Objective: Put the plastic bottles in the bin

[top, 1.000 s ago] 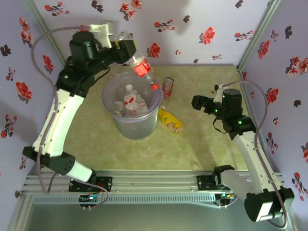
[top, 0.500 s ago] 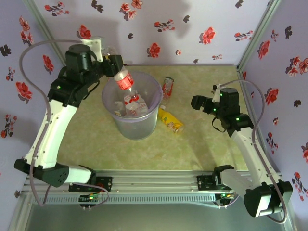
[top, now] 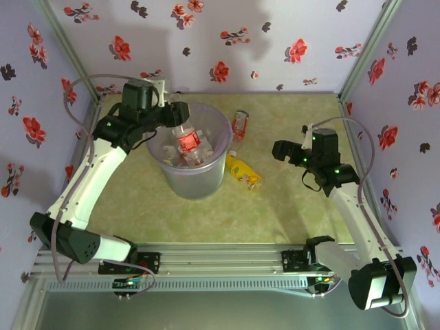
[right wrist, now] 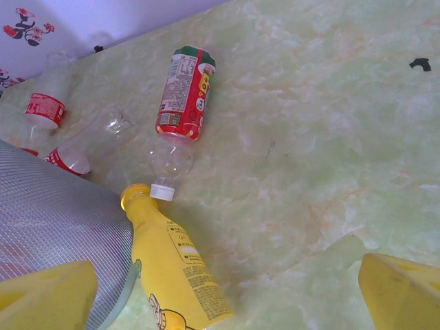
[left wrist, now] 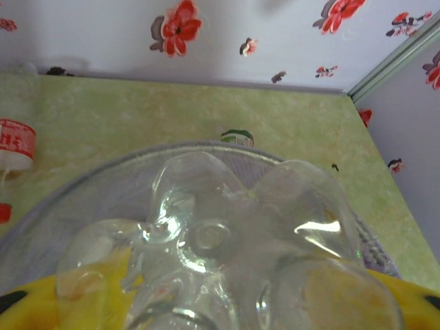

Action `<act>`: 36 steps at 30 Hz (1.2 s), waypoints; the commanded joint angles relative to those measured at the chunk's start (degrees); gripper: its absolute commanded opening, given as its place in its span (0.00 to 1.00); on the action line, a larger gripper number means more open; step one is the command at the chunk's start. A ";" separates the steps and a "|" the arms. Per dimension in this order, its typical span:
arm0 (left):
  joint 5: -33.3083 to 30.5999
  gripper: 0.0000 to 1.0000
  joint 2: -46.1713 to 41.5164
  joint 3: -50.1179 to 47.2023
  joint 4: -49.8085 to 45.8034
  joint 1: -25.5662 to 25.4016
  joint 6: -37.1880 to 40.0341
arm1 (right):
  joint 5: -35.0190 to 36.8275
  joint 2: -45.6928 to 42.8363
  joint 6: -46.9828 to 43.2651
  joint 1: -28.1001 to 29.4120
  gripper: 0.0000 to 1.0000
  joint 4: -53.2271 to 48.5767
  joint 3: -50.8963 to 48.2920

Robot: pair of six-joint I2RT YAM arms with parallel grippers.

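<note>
The left gripper lowers into the bin's opening [top: 201,141] [left wrist: 127,196] next and releases the clear red-labelled bottle there, since the bottles already inside lie below my left gripper.
The grey-lavender bin [top: 218,165] stands left of centre with several clear bottles [top: 170,152] inside. My left gripper [top: 172,115] is over its far rim, shut on a clear red-labelled bottle [top: 187,141] that tilts down into the bin's mouth. In the left wrist view the bottle's base [left wrist: 220,240] sits between my yellow fingers [left wrist: 412,306], with the bin rim [left wrist: 82,192] behind. The yellow-labelled bottle [top: 244,172] [right wrist: 172,268] lies against the bin's right side, and a red-and-green labelled bottle [top: 239,124] [right wrist: 184,96] lies beyond it. My right gripper [top: 278,150] [right wrist: 230,292] hangs open, right of the yellow bottle.
In the right wrist view two more small red-labelled bottles [right wrist: 45,110] [right wrist: 72,157] lie on the table behind the bin wall [right wrist: 55,213]. Flowered walls close in the green table [top: 275,206] on three sides. Bare table stretches in front of the bin and under the right arm.
My left arm has swung forward and down, carrying the red-labelled bottle from above the bin's far rim into its mouth. The right gripper has barely shifted.
</note>
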 commanded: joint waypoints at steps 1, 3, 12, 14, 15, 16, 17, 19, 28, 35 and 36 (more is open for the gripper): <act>1.20 0.00 0.30 -2.05 1.83 -0.43 -1.71 | -0.26 0.31 -0.33 -0.25 0.98 1.11 -0.77; 1.23 0.00 0.13 -3.30 2.24 -0.40 -2.17 | -0.16 0.42 -0.45 -0.25 0.98 1.19 -0.86; 1.97 0.00 0.80 -7.26 3.87 -0.37 -4.26 | -0.16 0.82 -0.32 -0.29 0.98 1.50 -1.44; 2.35 0.00 1.00 -7.91 4.36 -0.44 -4.85 | -0.03 0.77 -0.32 -0.24 0.98 1.52 -1.51; 2.55 0.00 1.00 -8.39 4.72 -0.38 -5.30 | -0.07 0.89 -0.32 -0.24 0.98 1.56 -1.56; 2.87 0.00 1.01 -8.85 5.26 -0.39 -5.85 | -0.05 0.84 -0.32 -0.24 0.98 1.59 -1.65; 3.47 0.00 1.09 -9.45 6.19 -0.38 -6.43 | -0.07 0.93 -0.38 -0.24 0.98 1.63 -1.74; 4.93 0.00 1.17 -10.75 8.17 -0.41 -8.03 | -0.15 1.10 -0.21 -0.24 0.98 1.75 -1.83; 5.66 0.00 1.42 -16.48 13.98 -0.46 -12.11 | -0.42 1.08 -0.15 -0.25 0.98 2.09 -2.10; 3.47 0.35 1.54 -18.58 13.83 -0.74 -11.25 | -1.45 2.53 0.12 -0.29 0.98 2.66 -1.72; 3.40 0.38 1.37 -18.67 13.83 -0.80 -11.08 | -1.88 2.81 0.12 -0.25 0.98 2.40 -1.24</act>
